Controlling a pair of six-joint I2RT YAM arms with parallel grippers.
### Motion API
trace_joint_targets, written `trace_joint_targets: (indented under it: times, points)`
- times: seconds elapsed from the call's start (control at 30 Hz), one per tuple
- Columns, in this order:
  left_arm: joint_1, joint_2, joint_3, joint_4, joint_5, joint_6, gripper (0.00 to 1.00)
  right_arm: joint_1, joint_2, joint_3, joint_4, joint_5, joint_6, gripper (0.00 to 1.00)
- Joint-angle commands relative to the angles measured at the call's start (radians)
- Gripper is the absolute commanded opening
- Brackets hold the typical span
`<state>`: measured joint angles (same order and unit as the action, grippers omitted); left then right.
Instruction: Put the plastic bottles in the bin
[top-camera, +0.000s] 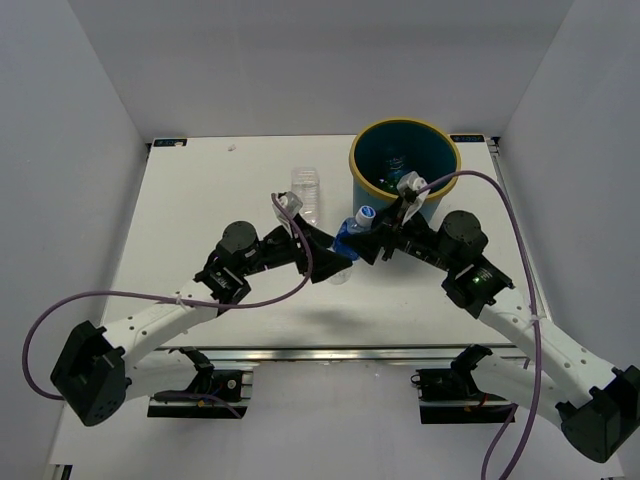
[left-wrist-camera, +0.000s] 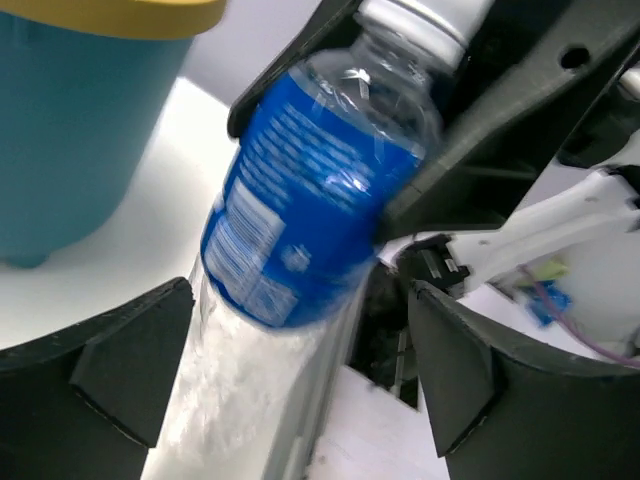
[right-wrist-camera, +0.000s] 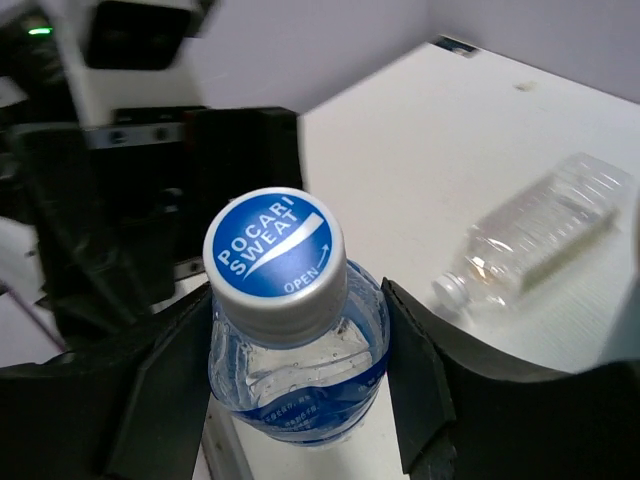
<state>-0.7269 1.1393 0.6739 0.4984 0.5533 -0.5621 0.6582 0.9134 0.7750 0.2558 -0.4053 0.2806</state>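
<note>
My left gripper should next move down and to the left in the top view onto the neck of the larger clear bottle, because my right gripper is holding the blue-labelled one.
A clear bottle with a blue label and blue cap (top-camera: 350, 236) is gripped at its shoulder by my right gripper (top-camera: 368, 238), near the bin's front left. In the right wrist view the fingers (right-wrist-camera: 420, 370) press both sides of the bottle (right-wrist-camera: 290, 380). My left gripper (top-camera: 338, 264) is open around the bottle's lower body (left-wrist-camera: 300, 220); one finger is near it, the other finger (left-wrist-camera: 470, 390) stands well apart. The teal bin with a yellow rim (top-camera: 442, 143) stands at the back right and holds something green. A larger clear bottle (top-camera: 306, 190) lies on the table left of the bin.
The bin's teal wall (left-wrist-camera: 70, 140) fills the upper left of the left wrist view. The larger clear bottle (right-wrist-camera: 540, 240) lies on its side on the white table (top-camera: 200, 220). Grey walls enclose the table on three sides.
</note>
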Motion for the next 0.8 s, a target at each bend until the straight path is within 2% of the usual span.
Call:
trace_joint_targets:
  times: [0.0,0.07,0.1,0.2,0.23,0.33,0.57,0.63,0.73,0.77]
  points:
    - [-0.006,-0.076,0.019,-0.143,-0.138,0.068,0.98,0.006,-0.005,0.088,-0.035,0.220,-0.020,0.24]
    - [-0.005,-0.116,0.044,-0.228,-0.261,0.090,0.98,0.004,0.008,0.153,-0.123,0.363,-0.040,0.24]
    - [-0.005,-0.128,0.046,-0.283,-0.376,0.096,0.98,-0.003,0.030,0.241,-0.151,0.511,-0.049,0.23]
    - [0.000,-0.170,0.052,-0.351,-0.502,0.090,0.98,-0.028,0.088,0.392,-0.237,0.669,-0.083,0.22]
    - [0.003,-0.176,0.049,-0.359,-0.539,0.084,0.98,-0.034,0.105,0.484,-0.253,0.693,-0.090,0.22]
    - [0.010,-0.184,0.046,-0.371,-0.614,0.068,0.98,-0.049,0.168,0.605,-0.299,0.796,-0.132,0.21]
    - [0.038,-0.070,0.125,-0.460,-0.714,0.041,0.98,-0.120,0.277,0.646,-0.302,0.872,-0.199,0.24]
    - [0.050,-0.021,0.144,-0.457,-0.716,0.062,0.98,-0.158,0.312,0.629,-0.290,0.858,-0.202,0.34]
    - [0.087,0.040,0.168,-0.455,-0.704,0.068,0.98,-0.192,0.349,0.618,-0.335,0.752,-0.225,0.80]
    - [0.099,0.056,0.174,-0.457,-0.692,0.068,0.98,-0.193,0.355,0.632,-0.366,0.716,-0.241,0.85]
